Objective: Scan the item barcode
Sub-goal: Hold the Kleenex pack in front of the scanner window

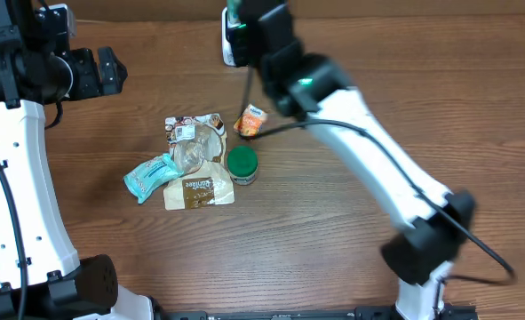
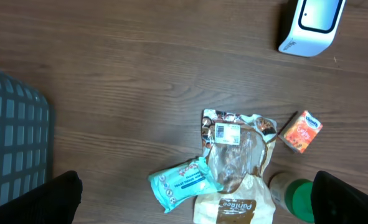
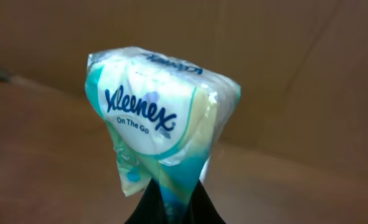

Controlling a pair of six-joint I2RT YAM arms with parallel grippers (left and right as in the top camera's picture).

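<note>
I will move my right gripper back and down to the tabletop, clear of the pile, to let go there. The spot is to the right of the pile and about level with it in the overhead view.
My right gripper [image 3: 174, 208] is shut on the bottom edge of a Kleenex tissue pack [image 3: 162, 118], white with teal and green print, which stands upright above the fingers. In the overhead view the right gripper [image 1: 238, 25] is at the far middle of the table, right by the white barcode scanner [image 1: 227, 46]. The pack's barcode is not visible. My left gripper [image 1: 111, 71] hangs open high at the left, away from everything. Its dark fingers frame the left wrist view's bottom corners, and the scanner [image 2: 311, 25] sits top right there.
A pile lies mid-table: a teal wipes pack [image 1: 151, 176], a brown bread bag [image 1: 200, 189], a clear snack bag with a white label [image 2: 236, 140], a green-lidded jar [image 1: 242, 163] and a small orange box [image 1: 250, 121]. A grey basket [image 2: 12, 137] stands at left.
</note>
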